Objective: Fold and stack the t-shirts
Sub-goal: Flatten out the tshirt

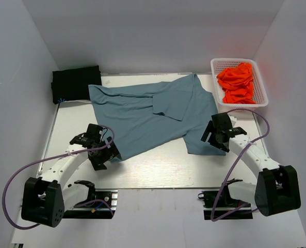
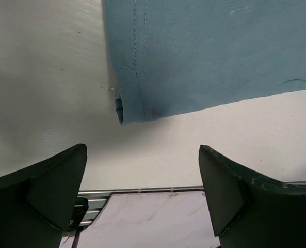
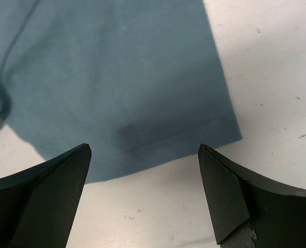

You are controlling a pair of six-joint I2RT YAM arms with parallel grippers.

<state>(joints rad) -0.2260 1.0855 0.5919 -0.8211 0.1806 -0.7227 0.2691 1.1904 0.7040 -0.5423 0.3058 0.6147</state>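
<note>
My left gripper lowers toward the table next, its open fingers straddling the slate-blue t-shirt's near stitched corner (image 1: 116, 159) (image 2: 130, 114). That corner lies uncovered with bare table beside it.
A slate-blue t-shirt (image 1: 147, 111) lies spread on the table with one flap folded over its middle. A folded black t-shirt (image 1: 75, 82) sits at the back left corner. Orange-red t-shirts (image 1: 238, 82) are piled in a basket at the back right. My left gripper (image 1: 106, 153) is open and empty just off the shirt's near left corner (image 2: 129, 111). My right gripper (image 1: 214, 138) is open and empty above the shirt's near right hem (image 3: 183, 139).
A white lattice basket (image 1: 261, 101) stands at the back right. White walls close in the table on the left, right and back. The table's near edge with a metal rail (image 2: 142, 190) lies just below my left gripper.
</note>
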